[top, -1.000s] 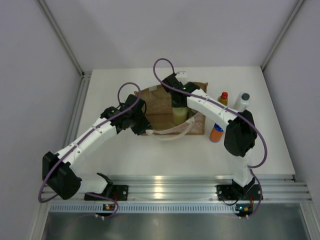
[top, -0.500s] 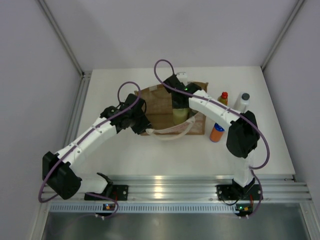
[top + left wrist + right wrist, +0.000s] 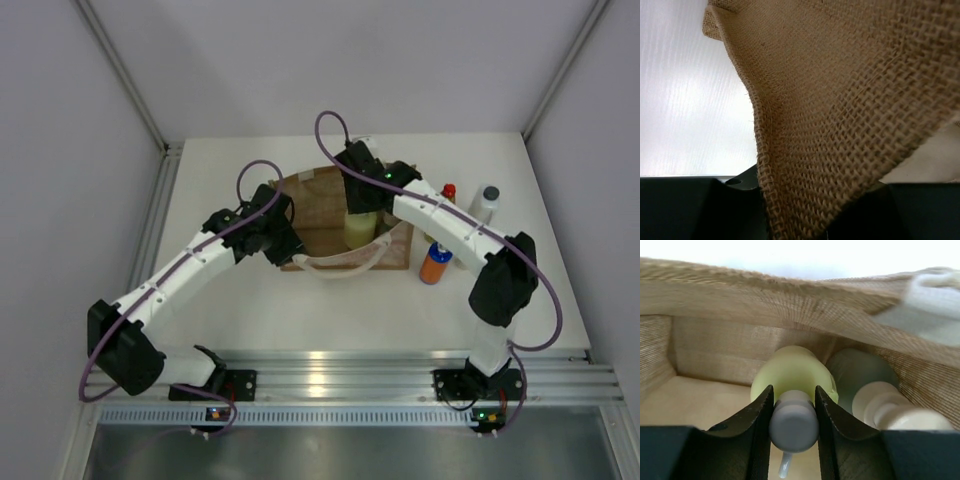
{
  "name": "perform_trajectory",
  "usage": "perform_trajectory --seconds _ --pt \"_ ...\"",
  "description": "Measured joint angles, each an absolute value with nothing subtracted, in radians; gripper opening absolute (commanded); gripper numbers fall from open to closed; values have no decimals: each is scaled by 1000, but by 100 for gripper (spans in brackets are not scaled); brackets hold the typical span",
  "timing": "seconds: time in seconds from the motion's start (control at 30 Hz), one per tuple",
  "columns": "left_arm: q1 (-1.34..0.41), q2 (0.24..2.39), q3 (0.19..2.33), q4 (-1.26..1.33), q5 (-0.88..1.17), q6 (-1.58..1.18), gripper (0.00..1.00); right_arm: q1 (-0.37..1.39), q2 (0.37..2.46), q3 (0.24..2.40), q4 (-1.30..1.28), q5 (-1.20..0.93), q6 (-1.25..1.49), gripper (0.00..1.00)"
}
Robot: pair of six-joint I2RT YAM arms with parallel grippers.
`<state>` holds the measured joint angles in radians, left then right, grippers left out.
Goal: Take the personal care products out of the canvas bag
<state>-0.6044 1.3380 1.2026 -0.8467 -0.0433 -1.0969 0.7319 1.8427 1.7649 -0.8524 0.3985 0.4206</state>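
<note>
The pale green bottle (image 3: 792, 369) should next go back over the bag's near rim: my right gripper will lift it over, lower it and release it on the bare tabletop in front of the bag.
The tan canvas bag (image 3: 312, 197) stands open at mid-table. My left gripper (image 3: 284, 246) is shut on the woven fabric (image 3: 840, 100) of its left edge, which fills the left wrist view. Inside the bag, my right gripper (image 3: 793, 426) is shut on the grey pump head of the pale green bottle (image 3: 792, 369), which also shows from above (image 3: 360, 229). Right beside it stands the grey-green bottle (image 3: 857, 371) with its white cap. Outside the bag on the right stand the yellow bottle (image 3: 447, 192), the white bottle (image 3: 486, 202) and the orange bottle (image 3: 434, 266).
A cream loop handle (image 3: 340, 265) droops over the bag's near side, and another (image 3: 935, 302) shows at the rim. The three bottles outside stand close under my right arm's forearm. White walls enclose the table on both sides.
My right arm's wrist and elbow have swung a little to the right, still over the pale green bottle. The left arm has barely moved.
</note>
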Motion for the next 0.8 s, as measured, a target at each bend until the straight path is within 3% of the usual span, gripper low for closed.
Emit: perform_trajectory --seconds 0.17,0.8 --pt "-604 1340 1208 -847 -45 -1097 36 736 1792 1783 -886 381 403 0" --pt "-604 1340 1208 -847 -73 -1098 36 802 1792 2172 -1206 334 332 0"
